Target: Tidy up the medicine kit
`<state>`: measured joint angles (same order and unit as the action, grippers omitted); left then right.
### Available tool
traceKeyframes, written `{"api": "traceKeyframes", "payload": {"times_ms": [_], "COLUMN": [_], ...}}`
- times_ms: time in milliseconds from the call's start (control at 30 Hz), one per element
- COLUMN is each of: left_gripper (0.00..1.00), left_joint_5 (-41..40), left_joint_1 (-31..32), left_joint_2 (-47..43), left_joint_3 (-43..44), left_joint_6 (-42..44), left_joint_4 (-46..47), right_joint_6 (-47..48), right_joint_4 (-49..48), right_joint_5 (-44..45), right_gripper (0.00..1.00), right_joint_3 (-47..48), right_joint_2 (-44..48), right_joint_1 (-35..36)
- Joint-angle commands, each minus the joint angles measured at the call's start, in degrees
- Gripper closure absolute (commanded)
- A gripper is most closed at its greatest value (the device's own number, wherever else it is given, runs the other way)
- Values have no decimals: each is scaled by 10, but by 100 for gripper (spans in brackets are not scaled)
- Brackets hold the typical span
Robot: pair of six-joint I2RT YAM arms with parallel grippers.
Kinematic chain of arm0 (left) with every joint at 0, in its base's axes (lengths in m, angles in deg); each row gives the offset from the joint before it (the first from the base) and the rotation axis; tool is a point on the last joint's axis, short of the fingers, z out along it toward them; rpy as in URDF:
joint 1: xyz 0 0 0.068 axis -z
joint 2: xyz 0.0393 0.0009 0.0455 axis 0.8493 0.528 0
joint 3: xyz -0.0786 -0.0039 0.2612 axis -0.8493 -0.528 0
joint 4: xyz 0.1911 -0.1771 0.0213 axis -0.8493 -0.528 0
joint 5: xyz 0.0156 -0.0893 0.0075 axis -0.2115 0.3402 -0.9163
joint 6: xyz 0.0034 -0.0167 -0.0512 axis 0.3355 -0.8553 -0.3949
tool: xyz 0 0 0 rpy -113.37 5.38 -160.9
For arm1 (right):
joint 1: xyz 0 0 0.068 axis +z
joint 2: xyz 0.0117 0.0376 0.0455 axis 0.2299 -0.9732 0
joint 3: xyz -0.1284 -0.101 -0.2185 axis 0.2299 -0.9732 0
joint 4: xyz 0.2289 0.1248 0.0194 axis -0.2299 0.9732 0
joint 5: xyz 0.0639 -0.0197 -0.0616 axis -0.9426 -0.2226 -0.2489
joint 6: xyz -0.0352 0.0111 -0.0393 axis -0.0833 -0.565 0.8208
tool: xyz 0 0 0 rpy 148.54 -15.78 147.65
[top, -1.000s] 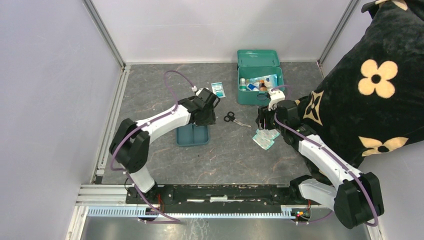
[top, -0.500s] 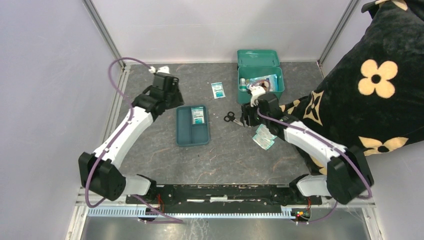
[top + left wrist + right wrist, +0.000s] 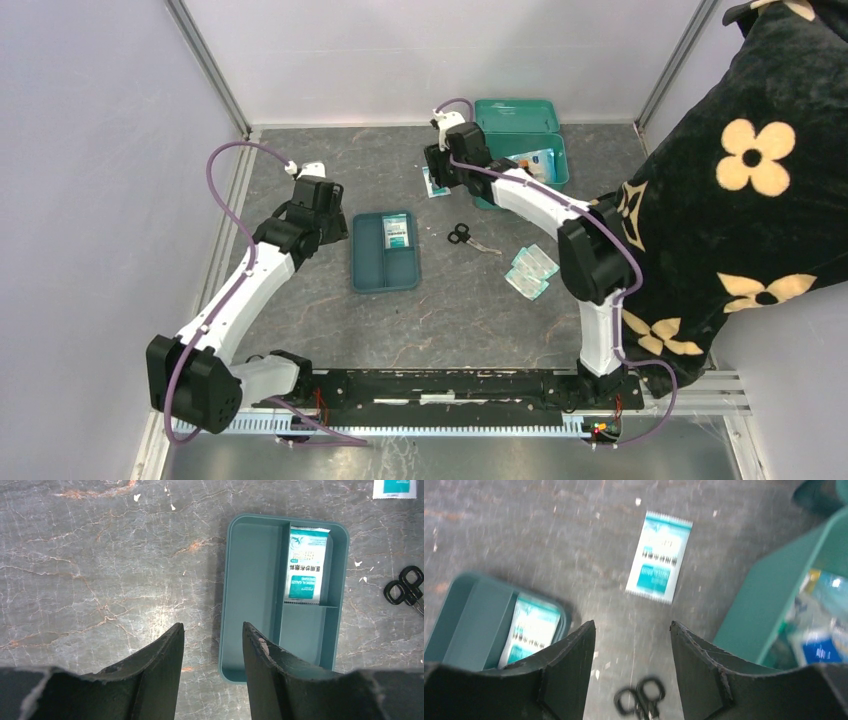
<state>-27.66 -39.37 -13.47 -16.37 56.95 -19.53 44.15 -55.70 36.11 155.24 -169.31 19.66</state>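
The gauze packet lies flat on the tabletop below my right gripper, so next that gripper lowers onto the packet's edge by the kit and closes.
The medicine kit (image 3: 520, 178) stands open at the back right with bottles and packets inside; its wall shows in the right wrist view (image 3: 769, 610). A flat divided teal tray (image 3: 372, 262) lies mid-table with one gauze packet (image 3: 397, 232) in its right compartment, also in the left wrist view (image 3: 305, 562). My left gripper (image 3: 328, 222) is open and empty, just left of the tray (image 3: 255, 595). My right gripper (image 3: 441, 172) is open and empty above a loose packet (image 3: 659, 557) left of the kit. Black scissors (image 3: 463, 236) lie between tray and kit.
Two more packets (image 3: 530, 271) lie on the table right of the scissors. A big black cushion with cream flowers (image 3: 760, 170) fills the right side. Grey walls and metal rails close in the left and back.
My left gripper left a packet in the tray and drew back to the left. My right arm swung from the two packets at the right to the loose packet beside the kit.
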Motion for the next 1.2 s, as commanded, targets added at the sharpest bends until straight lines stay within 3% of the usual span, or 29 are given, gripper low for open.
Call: {"api": "traceKeyframes", "payload": {"times_ms": [0,133,533,900,1167], "left_gripper": [47,47,47,47,47], "left_joint_5": [-11,-23,-1,-1,2], "left_joint_1": [1,1,1,1,1], "left_joint_2": [-35,-46,-47,-45,-43], "left_joint_3": [3,-3,-5,-6,-6], "left_joint_6": [30,36,42,46,47], "left_joint_4": [32,36,43,45,45], "right_joint_6": [20,9,-7,-23,-8], "right_joint_4": [33,35,-9,-19,-8], "right_joint_5": [44,43,-17,-39,-39], "right_gripper": [39,41,44,45,51], "right_joint_3": [120,179,210,225,221], "right_joint_2": [-81,-143,-221,-262,-278], "right_joint_1": [-4,-18,-54,-55,-55]}}
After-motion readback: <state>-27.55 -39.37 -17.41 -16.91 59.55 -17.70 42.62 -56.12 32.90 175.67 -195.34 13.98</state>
